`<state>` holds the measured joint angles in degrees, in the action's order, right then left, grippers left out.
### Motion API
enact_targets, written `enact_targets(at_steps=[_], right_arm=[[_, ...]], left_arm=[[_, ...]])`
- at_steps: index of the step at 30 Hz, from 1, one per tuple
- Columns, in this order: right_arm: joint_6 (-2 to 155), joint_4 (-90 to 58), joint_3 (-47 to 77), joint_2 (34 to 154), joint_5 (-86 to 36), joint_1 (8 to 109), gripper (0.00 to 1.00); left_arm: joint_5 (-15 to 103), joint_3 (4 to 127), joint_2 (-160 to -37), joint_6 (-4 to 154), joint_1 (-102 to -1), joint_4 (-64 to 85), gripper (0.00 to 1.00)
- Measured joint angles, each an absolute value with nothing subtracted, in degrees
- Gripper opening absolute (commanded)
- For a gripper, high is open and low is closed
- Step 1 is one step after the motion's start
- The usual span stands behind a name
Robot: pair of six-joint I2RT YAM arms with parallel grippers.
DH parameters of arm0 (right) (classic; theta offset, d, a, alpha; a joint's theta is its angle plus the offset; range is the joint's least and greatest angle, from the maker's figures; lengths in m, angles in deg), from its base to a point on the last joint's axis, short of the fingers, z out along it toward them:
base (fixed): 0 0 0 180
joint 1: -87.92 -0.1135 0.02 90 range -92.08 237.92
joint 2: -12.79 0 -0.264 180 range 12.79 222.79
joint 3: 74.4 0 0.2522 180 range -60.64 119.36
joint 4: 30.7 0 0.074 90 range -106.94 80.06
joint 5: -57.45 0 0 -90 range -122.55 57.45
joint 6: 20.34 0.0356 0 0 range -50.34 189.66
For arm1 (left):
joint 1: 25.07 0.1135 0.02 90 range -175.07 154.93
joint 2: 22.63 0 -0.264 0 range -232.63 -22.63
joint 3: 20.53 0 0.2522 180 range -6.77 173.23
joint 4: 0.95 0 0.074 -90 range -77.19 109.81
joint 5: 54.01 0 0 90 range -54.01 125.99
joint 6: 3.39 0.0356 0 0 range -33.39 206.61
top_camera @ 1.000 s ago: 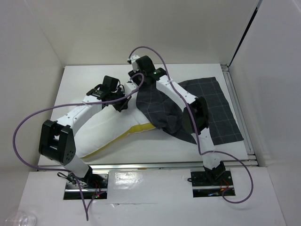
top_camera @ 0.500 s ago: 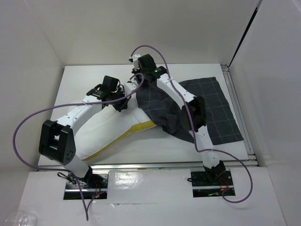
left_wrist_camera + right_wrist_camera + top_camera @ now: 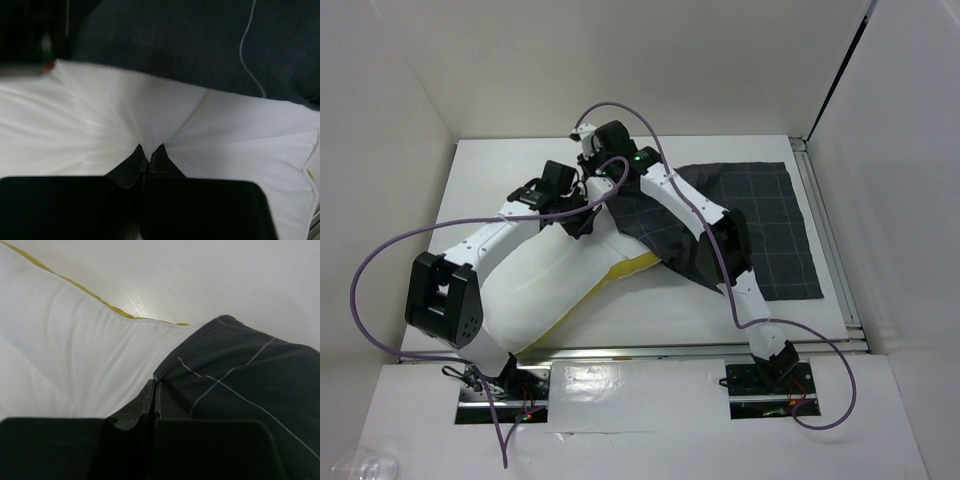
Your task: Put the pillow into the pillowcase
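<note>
The pillowcase (image 3: 760, 220) already covers the pillow's end, so the left gripper should next push the pinched pillow outward toward the table's far edge and let go.
The white pillow (image 3: 535, 285) lies slanted across the left and middle of the table, its yellow band (image 3: 625, 268) showing on the near side. The dark checked pillowcase (image 3: 760, 220) lies to the right, and its left part is drawn over the pillow's right end. My left gripper (image 3: 582, 222) is shut on a pinch of the pillow's white cover (image 3: 150, 150), just below the pillowcase (image 3: 175, 40). My right gripper (image 3: 598, 190) is shut on the pillowcase's hem (image 3: 157, 385), with the pillow (image 3: 75, 350) beside it and the pillowcase (image 3: 240, 385) bunched to its right.
White walls close in the table (image 3: 650, 325) on the left, back and right. A metal rail (image 3: 832, 260) runs along the right edge. Purple cables (image 3: 380, 270) loop off both arms. The arms cross close together over the pillow's far end.
My right gripper has shut on the pillowcase hem and moved left, dragging the case further over the pillow. The case's right part has slid left. The left arm stays put.
</note>
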<state>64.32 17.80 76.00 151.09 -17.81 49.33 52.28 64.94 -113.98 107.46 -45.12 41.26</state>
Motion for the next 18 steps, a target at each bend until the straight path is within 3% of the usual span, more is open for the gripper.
enact_targets(at_steps=[7, 10, 12, 15, 18], right_arm=[[67.10, 18.70, 78.12, 151.33, -12.91, 47.93, 0.00], [68.41, 18.87, 78.01, 151.35, -12.74, 47.93, 0.32], [69.30, 19.13, 77.88, 151.35, -13.50, 47.96, 0.60], [70.13, 19.40, 77.77, 151.33, -15.77, 48.31, 0.78], [70.26, 19.29, 77.60, 151.04, -18.66, 49.35, 0.83]], left_arm=[[53.16, 65.29, -113.89, 107.19, -45.75, 41.71, 0.00], [53.20, 65.29, -113.78, 107.04, -45.78, 41.74, 0.00], [53.16, 65.26, -113.76, 107.02, -45.80, 41.65, 0.00], [52.85, 65.22, -113.76, 106.97, -45.80, 41.19, 0.00], [52.72, 65.22, -113.76, 106.93, -45.88, 40.05, 0.00]])
